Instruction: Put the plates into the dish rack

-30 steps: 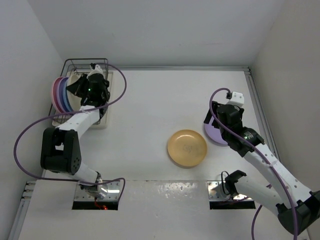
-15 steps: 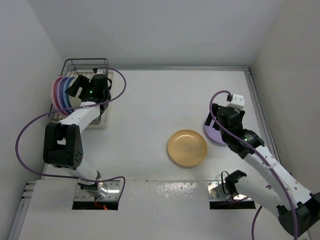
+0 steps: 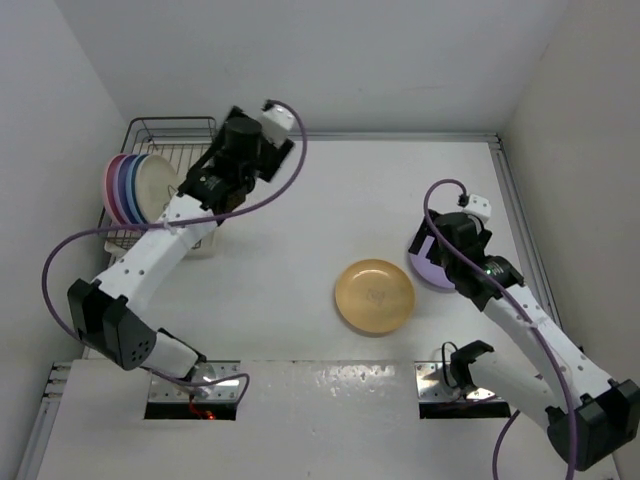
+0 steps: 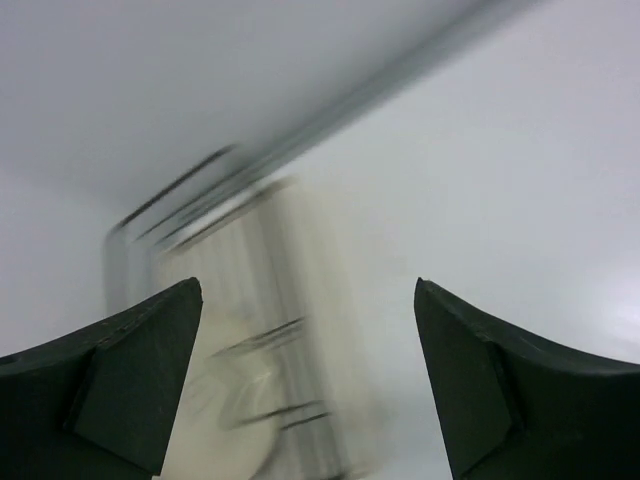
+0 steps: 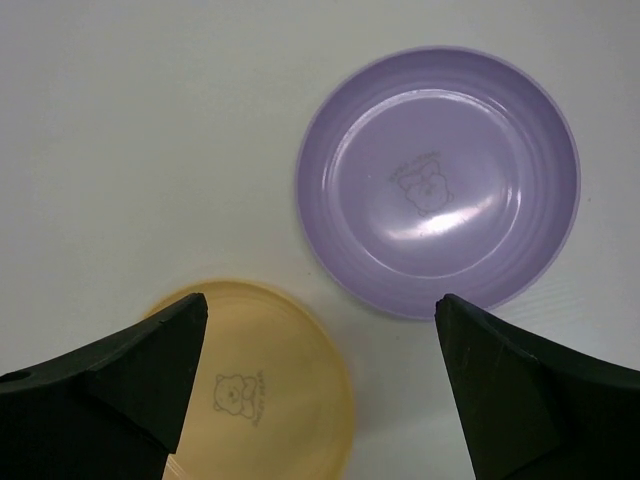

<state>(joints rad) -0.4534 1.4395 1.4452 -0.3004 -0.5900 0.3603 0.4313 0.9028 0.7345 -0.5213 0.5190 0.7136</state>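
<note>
I need to bring my empty left gripper back and down onto the far rim of the orange-yellow plate (image 3: 374, 295), facing the rack (image 3: 172, 128), since the plate still lies flat on the tabletop.
The dark wire dish rack (image 3: 172, 128) stands at the back left. Several plates stand on edge in it: pink (image 3: 107, 188), blue, lilac and, foremost, cream (image 3: 156, 184). My left gripper (image 3: 218, 170) hangs open and empty just right of the rack. Its wrist view is blurred, with the gripper (image 4: 308, 290) wide open over the rack (image 4: 265, 330). An orange-yellow plate (image 3: 374, 295) (image 5: 262, 395) lies flat mid-table. A lilac plate (image 3: 428, 268) (image 5: 440, 180) lies just to its right. My right gripper (image 3: 447, 248) (image 5: 318, 312) hovers open above the gap between these two, holding nothing.
White walls close in the table at the back and on both sides. The rack sits against the left wall, on a cream tray base (image 3: 205, 245). A raised rail (image 3: 515, 200) runs along the table's right edge. Purple cables loop from both arms.
My left gripper has opened, left the cream plate standing in the rack, and pulled up and to the right. My right gripper has opened a little wider over the lilac plate.
</note>
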